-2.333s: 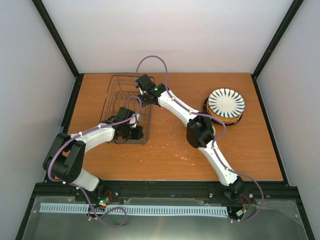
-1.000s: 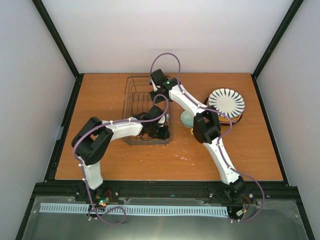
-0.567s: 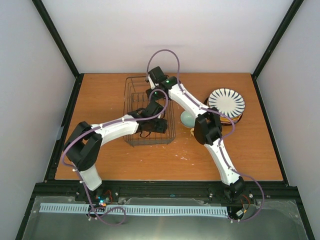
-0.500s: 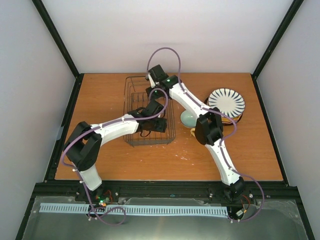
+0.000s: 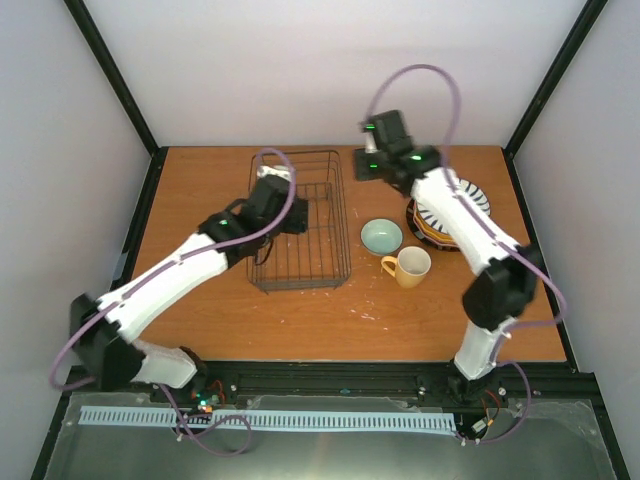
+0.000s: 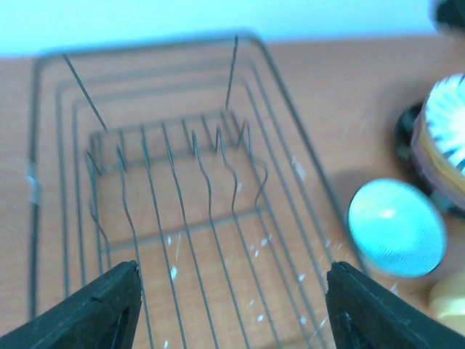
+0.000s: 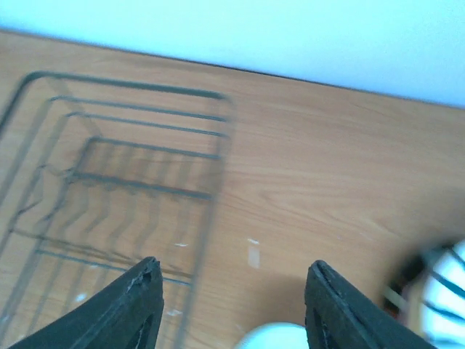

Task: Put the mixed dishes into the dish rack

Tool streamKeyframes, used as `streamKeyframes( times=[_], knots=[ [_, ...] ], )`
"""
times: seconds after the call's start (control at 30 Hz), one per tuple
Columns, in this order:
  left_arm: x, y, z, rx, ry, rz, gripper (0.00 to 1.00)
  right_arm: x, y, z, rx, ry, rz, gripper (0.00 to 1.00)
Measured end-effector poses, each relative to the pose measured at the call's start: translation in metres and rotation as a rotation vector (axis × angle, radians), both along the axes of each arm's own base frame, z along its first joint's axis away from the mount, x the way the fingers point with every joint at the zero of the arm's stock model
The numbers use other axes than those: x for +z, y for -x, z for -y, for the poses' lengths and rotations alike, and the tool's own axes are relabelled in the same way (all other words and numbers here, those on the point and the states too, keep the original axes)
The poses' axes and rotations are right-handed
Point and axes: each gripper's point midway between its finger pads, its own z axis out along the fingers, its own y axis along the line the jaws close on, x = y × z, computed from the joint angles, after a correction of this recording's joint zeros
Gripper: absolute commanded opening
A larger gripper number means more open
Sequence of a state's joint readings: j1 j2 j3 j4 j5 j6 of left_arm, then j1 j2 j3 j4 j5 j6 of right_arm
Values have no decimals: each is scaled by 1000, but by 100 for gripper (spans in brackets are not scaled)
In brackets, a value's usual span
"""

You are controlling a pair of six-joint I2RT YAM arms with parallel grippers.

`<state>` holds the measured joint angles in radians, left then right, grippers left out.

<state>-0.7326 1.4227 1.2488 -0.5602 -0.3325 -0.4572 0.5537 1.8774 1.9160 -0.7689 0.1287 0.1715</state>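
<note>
Next, my right gripper moves back and down and closes on the yellow mug's rim opposite its handle (image 5: 429, 262), since the mug stands below it, nearer my base.
The dark wire dish rack (image 5: 343, 215) stands empty at the table's middle left. Above its left half hovers my left gripper (image 5: 288, 212), open with nothing between its jaws; its wrist view looks down into the rack (image 6: 145, 43). To the rack's right sit the pale blue-green bowl (image 5: 381, 236) and the yellow mug (image 5: 408, 266). Beyond them is the plate stack topped by the black-striped white plate (image 5: 462, 205), partly hidden by the right arm. High behind the bowl, my right gripper (image 5: 370, 168) is open and empty.
The orange wooden table (image 5: 200, 330) is bounded by black frame rails and white walls. In the left wrist view the bowl (image 6: 397, 227) and the striped plate (image 6: 447, 123) lie right of the rack. The right wrist view shows the rack (image 7: 138, 184) at left.
Both grippers have opened and let go of the rack after sliding it rightward. Both arms have lifted away; the right arm swung up and right, uncovering the bowl and mug.
</note>
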Motion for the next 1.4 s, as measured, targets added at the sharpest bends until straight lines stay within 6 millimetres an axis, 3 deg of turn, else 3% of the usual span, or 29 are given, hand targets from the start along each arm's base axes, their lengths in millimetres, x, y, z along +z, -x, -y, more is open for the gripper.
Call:
streamKeyframes(
  times=[0.07, 0.17, 0.23, 0.3, 0.47, 0.57, 1.03, 1.4],
  knots=[
    [42, 0, -17, 24, 49, 97, 75, 9, 3, 57, -115, -41, 2, 49],
    [82, -1, -50, 66, 105, 191, 76, 7, 15, 153, -316, -75, -3, 31],
    [90, -7, -69, 99, 115, 219, 76, -3, 31, 205, -433, -77, -26, 29],
    [81, -13, -86, 123, 105, 210, 75, -16, 52, 228, -490, -72, -63, 33],
    [33, -21, -87, 91, 52, 91, 73, -46, 98, 219, -454, -81, -184, 33],
    [15, -22, -80, 58, 38, 40, 72, -64, 119, 214, -439, -92, -264, 23],
    [1, -20, -65, -21, 61, -8, 71, -136, 186, 208, -445, -63, -553, 25],
    [-9, -20, -61, -40, 59, -27, 71, -163, 193, 196, -435, -71, -616, 29]
  ],
)
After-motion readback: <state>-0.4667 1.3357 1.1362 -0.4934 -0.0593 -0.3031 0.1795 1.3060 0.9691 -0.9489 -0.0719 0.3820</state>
